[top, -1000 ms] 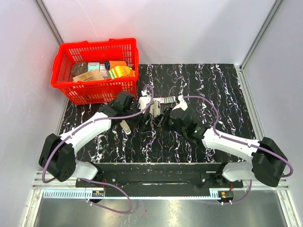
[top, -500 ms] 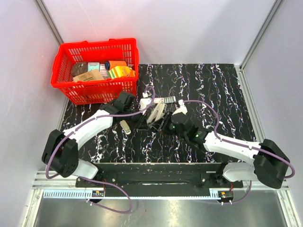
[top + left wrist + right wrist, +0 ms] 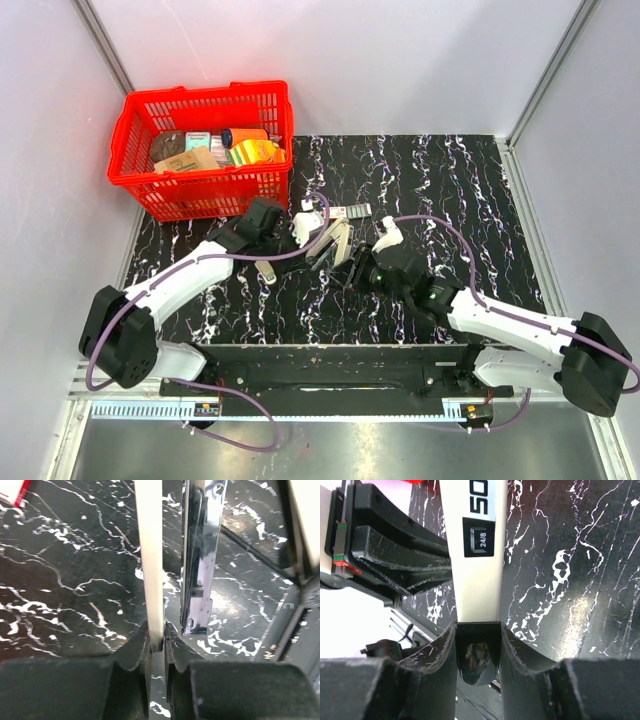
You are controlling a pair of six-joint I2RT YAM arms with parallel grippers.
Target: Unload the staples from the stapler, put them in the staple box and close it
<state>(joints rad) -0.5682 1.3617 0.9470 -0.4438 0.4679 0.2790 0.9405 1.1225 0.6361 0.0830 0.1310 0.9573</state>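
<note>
I should move my right gripper to the right in the top view, then lower and let go of the stapler [image 3: 335, 240], since clear tabletop lies below on that side.
The stapler [image 3: 335, 240] hangs fanned open between my two grippers, mid-table. My left gripper [image 3: 303, 225] is shut on its thin cream base [image 3: 150, 555], pinched edge-on between the jaws [image 3: 157, 640]. The silver staple channel [image 3: 200, 555] runs beside the cover, apart from it. My right gripper [image 3: 365, 262] is shut on the stapler's black front end [image 3: 477, 655], with the cream body marked 24/8 [image 3: 477, 555] running away from the jaws [image 3: 477, 630]. A short pale bar, the staples [image 3: 265, 271], lies on the black marbled table left of the stapler, apart from both grippers.
A red basket [image 3: 205, 150] full of packets stands at the back left, close behind my left arm. A flat red-and-white packet [image 3: 350, 211] lies just behind the stapler. Grey walls close in the table on both sides.
My left gripper has stayed shut on the cream base. The right arm has drawn back toward the near right, and the stapler now stands spread wider.
</note>
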